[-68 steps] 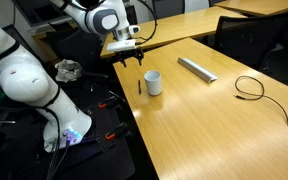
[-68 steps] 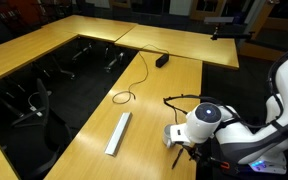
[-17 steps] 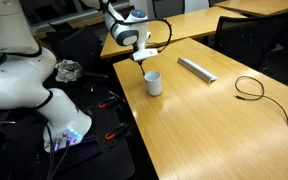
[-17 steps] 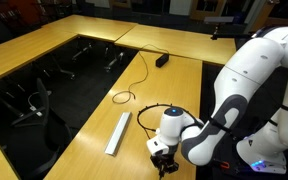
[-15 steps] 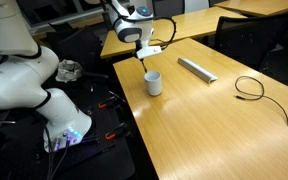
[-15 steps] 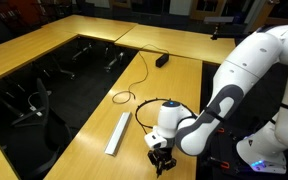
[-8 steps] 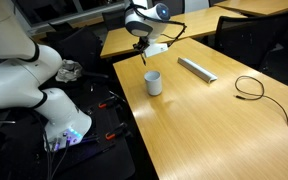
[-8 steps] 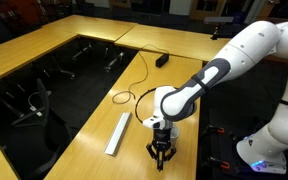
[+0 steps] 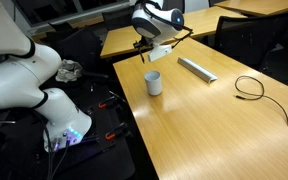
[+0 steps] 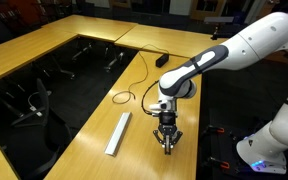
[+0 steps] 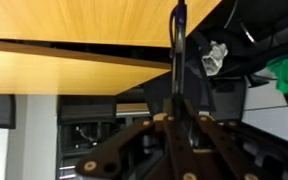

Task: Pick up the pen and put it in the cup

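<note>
My gripper moves across over the white cup's opening [image 9: 153, 75] next and lowers to release the pen inside, since the pen still hangs beside the cup's rim.
The pen [image 11: 176, 50] shows in the wrist view as a thin dark stick running lengthwise out from between the two fingers. My gripper [image 11: 177, 102] is shut on its near end. In an exterior view the gripper [image 9: 149, 52] hangs in the air just above and slightly behind the white cup [image 9: 154, 82], which stands upright near the table's edge. Seen from the opposite side, the gripper [image 10: 167, 140] points down and covers the cup. The cup is out of the wrist view.
A long flat grey bar [image 9: 196, 68] [image 10: 118, 132] lies beyond the cup on the wooden table [image 9: 214, 130]. A looped black cable [image 9: 249, 88] [image 10: 134, 80] lies farther along. The white robot base [image 9: 24, 90] and floor clutter sit past the table's edge.
The arm has lifted and swung the pen towards the cup, but not yet above it. The wrist has turned, and the jaws have closed on the pen.
</note>
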You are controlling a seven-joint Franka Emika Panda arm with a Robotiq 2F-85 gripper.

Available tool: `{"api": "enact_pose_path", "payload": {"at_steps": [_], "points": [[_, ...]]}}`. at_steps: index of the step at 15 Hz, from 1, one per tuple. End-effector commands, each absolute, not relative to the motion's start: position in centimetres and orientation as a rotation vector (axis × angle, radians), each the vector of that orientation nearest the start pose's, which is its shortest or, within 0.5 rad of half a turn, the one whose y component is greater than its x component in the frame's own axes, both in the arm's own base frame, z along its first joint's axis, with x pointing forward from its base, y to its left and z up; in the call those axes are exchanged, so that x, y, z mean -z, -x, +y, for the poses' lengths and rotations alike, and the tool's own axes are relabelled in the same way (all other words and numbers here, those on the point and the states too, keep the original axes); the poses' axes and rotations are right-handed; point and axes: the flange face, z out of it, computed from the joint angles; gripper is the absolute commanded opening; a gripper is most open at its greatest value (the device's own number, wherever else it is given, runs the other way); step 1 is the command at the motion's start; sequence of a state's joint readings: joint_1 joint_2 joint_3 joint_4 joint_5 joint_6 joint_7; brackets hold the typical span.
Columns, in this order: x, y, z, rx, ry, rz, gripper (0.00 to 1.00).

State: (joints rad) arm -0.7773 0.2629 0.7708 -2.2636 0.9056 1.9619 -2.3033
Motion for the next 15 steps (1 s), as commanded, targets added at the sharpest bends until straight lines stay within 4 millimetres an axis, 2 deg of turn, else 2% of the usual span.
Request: {"api": "enact_pose_path", "payload": {"at_steps": [1, 5, 9, 15], "points": [[-29.8, -48.3, 3.0, 0.747, 1.439, -1.730, 0.03], [-30.4, -47.0, -0.4, 0.741, 1.508, -1.738, 0.03], [-29.3, -45.6, -2.6, 0.785, 1.514, -1.753, 0.03], [-26.9, -44.2, -5.6, 0.823, 1.626, -1.754, 0.03]]}}
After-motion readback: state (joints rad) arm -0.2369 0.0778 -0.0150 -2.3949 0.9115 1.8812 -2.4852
